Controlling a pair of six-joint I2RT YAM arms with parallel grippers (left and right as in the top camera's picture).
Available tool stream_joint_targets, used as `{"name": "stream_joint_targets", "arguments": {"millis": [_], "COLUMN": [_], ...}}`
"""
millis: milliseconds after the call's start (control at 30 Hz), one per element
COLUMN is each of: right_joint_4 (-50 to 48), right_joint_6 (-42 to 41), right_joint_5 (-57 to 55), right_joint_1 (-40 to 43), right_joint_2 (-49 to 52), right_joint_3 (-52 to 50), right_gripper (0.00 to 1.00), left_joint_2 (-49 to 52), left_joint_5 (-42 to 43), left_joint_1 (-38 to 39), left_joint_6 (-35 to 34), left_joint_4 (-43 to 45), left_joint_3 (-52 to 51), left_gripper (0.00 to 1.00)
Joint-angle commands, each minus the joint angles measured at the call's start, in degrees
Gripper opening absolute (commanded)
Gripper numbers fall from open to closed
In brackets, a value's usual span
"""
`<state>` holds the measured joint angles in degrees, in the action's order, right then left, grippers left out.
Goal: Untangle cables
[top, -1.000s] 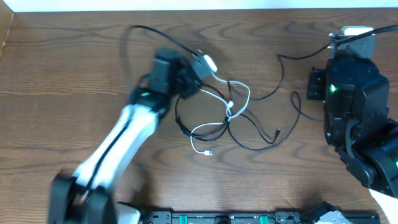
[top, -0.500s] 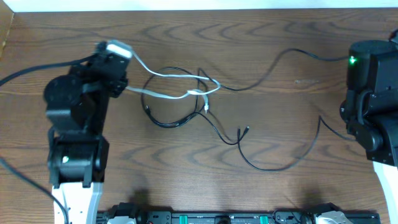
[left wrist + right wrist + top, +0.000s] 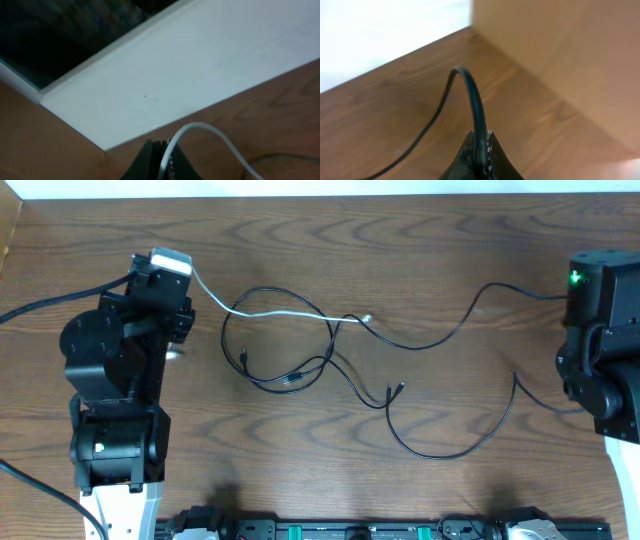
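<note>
My right gripper should next turn from the wooden side panel toward the middle of the table, and then it should open to let go of the black cable.
The white cable (image 3: 275, 310) runs from my left gripper (image 3: 176, 268) at the table's left to its plug end (image 3: 368, 320) near the middle. In the left wrist view the left gripper (image 3: 163, 146) is shut on the white cable (image 3: 220, 136), which arcs away to the right. A black cable (image 3: 455, 330) stretches from the middle to my right arm (image 3: 598, 340). The right gripper (image 3: 483, 136) is shut on this black cable (image 3: 476, 102). Another black cable (image 3: 262, 377) loops under the white one. The right gripper's black cable also (image 3: 450, 450) curves across the lower right.
A white board (image 3: 200, 55) lines the table's back edge. A wooden side panel (image 3: 570, 60) stands close to the right gripper. A thick black arm wire (image 3: 40, 300) trails off the left edge. A black equipment rail (image 3: 350, 530) runs along the front.
The left arm drew the white cable up and left, and the right arm pulled its black cable right. The knot in the middle has spread out, with the white plug end now lying loose.
</note>
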<state>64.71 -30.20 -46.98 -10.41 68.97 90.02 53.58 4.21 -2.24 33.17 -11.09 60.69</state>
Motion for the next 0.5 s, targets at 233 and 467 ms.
{"name": "stream_joint_targets", "arguments": {"millis": [233,467], "right_joint_4": [-4.6,-7.0], "right_joint_6": [0.4,22.5], "right_joint_5": [29.6,58.8], "right_joint_1": [0.2,0.2], "right_joint_2": [2.1,6.6], "right_joint_3": [0.7,0.7], "right_gripper": [0.03,0.99], "left_joint_2": [1.0,1.3], "left_joint_5": [6.3,9.6], "left_joint_1": [-0.3,-0.3], "left_joint_6": [-2.4,-2.4], "left_joint_4": [-3.4,-2.5], "left_joint_3": [1.0,1.0], "left_gripper": [0.07,0.07]}}
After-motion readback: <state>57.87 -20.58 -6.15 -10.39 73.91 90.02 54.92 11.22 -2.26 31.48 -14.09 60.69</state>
